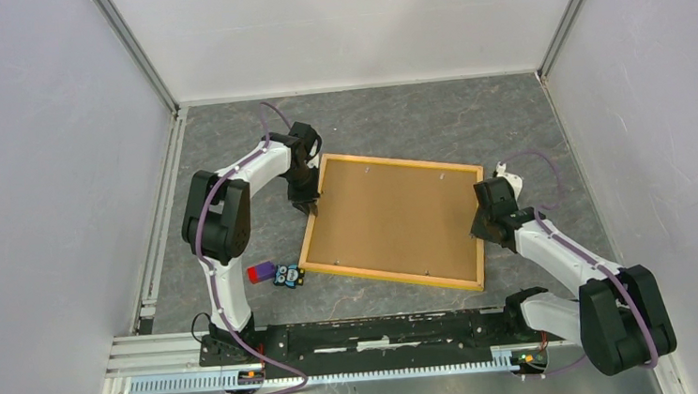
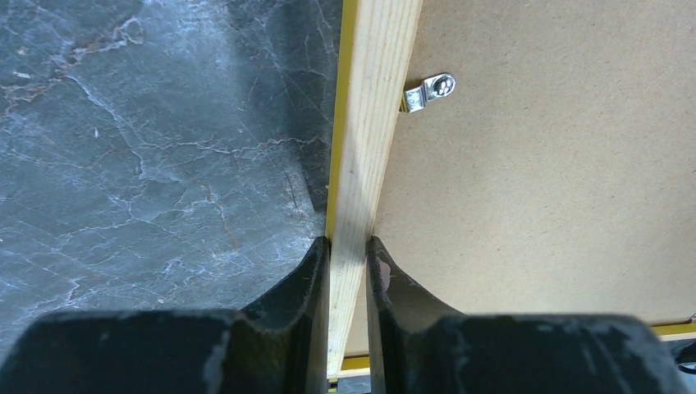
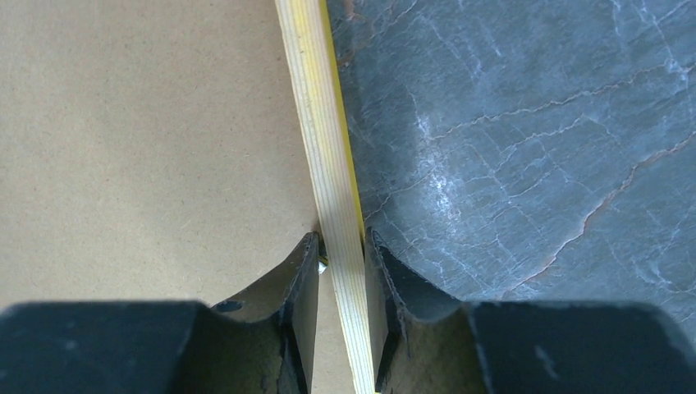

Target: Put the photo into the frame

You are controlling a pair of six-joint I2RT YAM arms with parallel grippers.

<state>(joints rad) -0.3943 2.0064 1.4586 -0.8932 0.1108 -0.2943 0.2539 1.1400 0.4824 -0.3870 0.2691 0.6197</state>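
I should next slide the pale wooden bar pinched between my left gripper's fingers outward and to the right in the top view, and then let it go.
The frame [image 1: 389,278], with its thin yellow-orange border, lies back-up on the grey marbled table. A brown backing panel [image 1: 394,217] fills it. The photo is hidden. My left gripper [image 1: 308,203] is at the frame's left rail. In the left wrist view that gripper [image 2: 349,246] is shut on the pale wooden rail [image 2: 369,123], one finger on each side. My right gripper [image 1: 481,229] is at the right rail. In the right wrist view it [image 3: 341,238] straddles the rail [image 3: 320,123], with a sliver of gap on the panel side.
A metal turn clip [image 2: 431,90] sits on the panel next to the left rail. A small purple-and-red block [image 1: 259,273] and a small dark blue object [image 1: 287,276] lie beside the frame's near left corner. White walls enclose the table.
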